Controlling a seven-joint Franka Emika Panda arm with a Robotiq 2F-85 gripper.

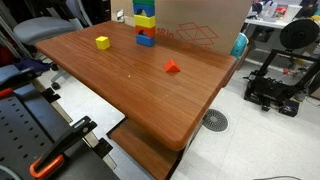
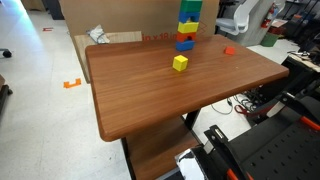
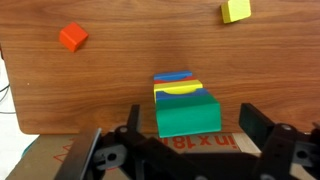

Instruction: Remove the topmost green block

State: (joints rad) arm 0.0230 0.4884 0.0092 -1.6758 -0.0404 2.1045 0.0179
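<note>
My gripper lowers slightly around the block next, then closes, since the green block already lies between my open fingers with a gap on each side.
The topmost green block (image 3: pixel 187 112) lies on top of a stack of blue, yellow and red blocks at the table's far edge. In the wrist view I look straight down on it. My gripper (image 3: pixel 190 125) is open, with one dark finger on each side of the green block and a gap on both sides. The stack shows in both exterior views (image 1: pixel 145 25) (image 2: pixel 187 25), with the green block (image 2: pixel 188 5) at the frame's top. The gripper is out of frame in both exterior views.
A small yellow cube (image 1: pixel 102 42) (image 2: pixel 180 63) (image 3: pixel 236 10) and a small red block (image 1: pixel 171 67) (image 2: pixel 229 50) (image 3: pixel 72 37) lie loose on the wooden table (image 1: pixel 150 90). A large cardboard box (image 1: pixel 200 20) (image 2: pixel 130 20) stands right behind the stack.
</note>
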